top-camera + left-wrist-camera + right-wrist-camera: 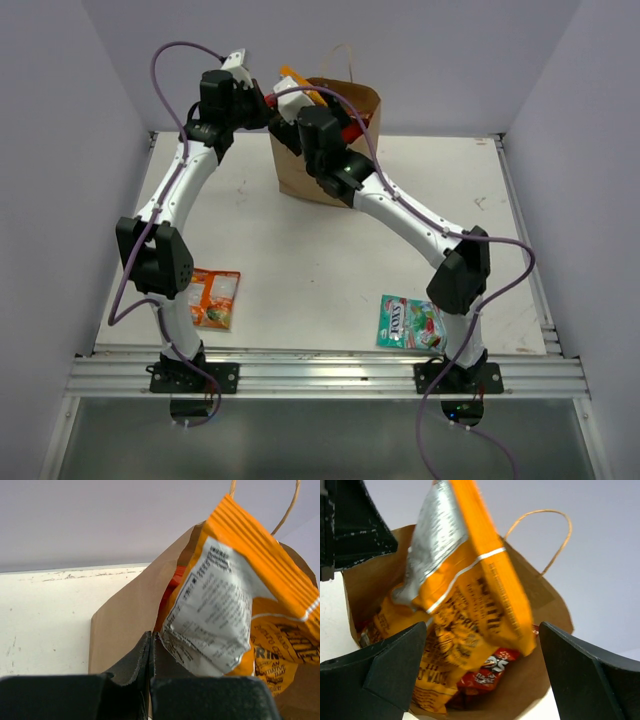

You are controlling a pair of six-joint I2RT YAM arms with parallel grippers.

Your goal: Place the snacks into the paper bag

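Note:
The teal-green packet is still outside the bag, so I need to move my right gripper back from the bag's opening and down, and close it on the packet's lettered end [393,324].
The brown paper bag [345,150] stands upright at the back of the table. My left gripper [265,105] is at its left rim, and in the left wrist view the jaws [150,641] are shut, seemingly pinching the bag's wall [127,612]. My right gripper [482,630] hangs open over the bag's mouth [555,615]. The tall yellow-orange packet [465,595] leans half inside the bag between the open jaws, untouched by them, and its top sticks out [297,82]. A dark red candy packet [492,672] lies at the bag's bottom. The pink-silver packet is out of view.
A small orange packet [213,297] lies on the table beside the left arm's base. A teal-green packet [410,322] lies at the front edge next to the right arm's base. Grey walls enclose the table on three sides.

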